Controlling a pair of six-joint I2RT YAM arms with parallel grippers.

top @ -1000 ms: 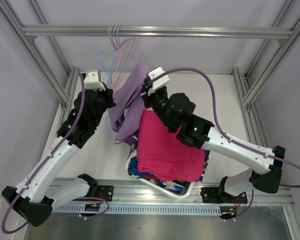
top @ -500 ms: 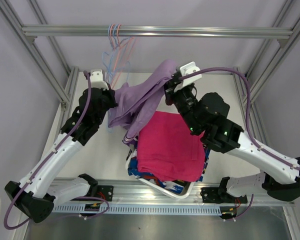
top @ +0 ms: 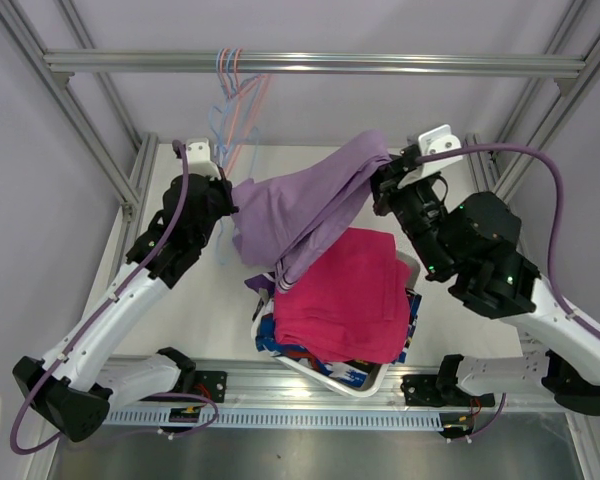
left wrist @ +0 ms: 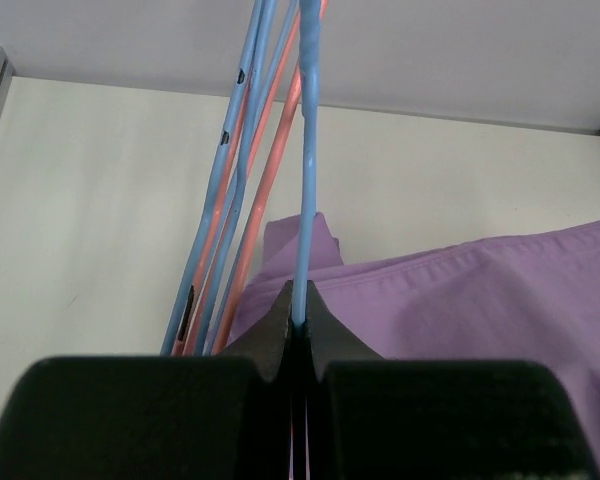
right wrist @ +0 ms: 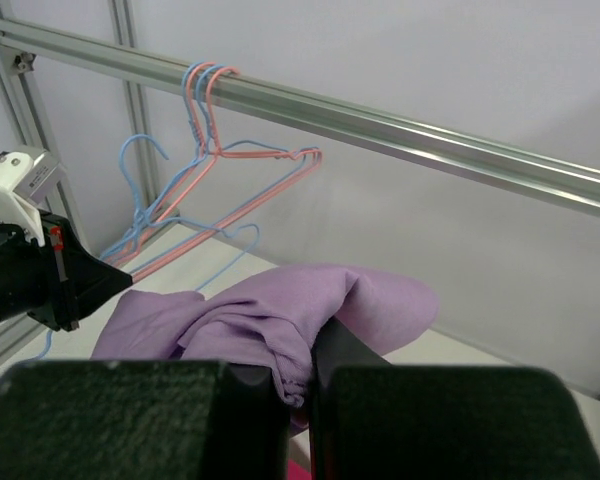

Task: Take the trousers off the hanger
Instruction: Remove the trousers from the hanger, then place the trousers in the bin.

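The lilac cloth needs to move away from the hanger next. Then I need to lower and release it at the bright pink trousers point(top: 345, 300) point(right wrist: 297, 470) below and back from my right gripper.
The lilac trousers point(top: 305, 205) stretch between my two grippers above the table. My right gripper point(top: 385, 180) is shut on one end of them; the cloth bunches between its jaws in the right wrist view point(right wrist: 280, 330). My left gripper point(top: 225, 200) is shut on a blue hanger point(left wrist: 306, 170) at the trousers' other end point(left wrist: 460, 310). The bright pink trousers point(top: 345, 300) lie on top of a pile in the white basket point(top: 325, 375); blue-white patterned cloth point(top: 280, 345) shows beneath. Empty blue and pink hangers point(top: 235, 90) hang from the rail point(top: 380, 63).
Aluminium frame posts stand at the left point(top: 70, 110) and right point(top: 540, 120) of the table. Several empty hangers point(right wrist: 230, 170) hang on the rail point(right wrist: 430, 140) in the right wrist view. The basket stands at the table's near edge between the arm bases.
My right gripper has moved to the right and up with the lilac trousers, pulling them out flat. My left gripper has held the hanger almost in place.
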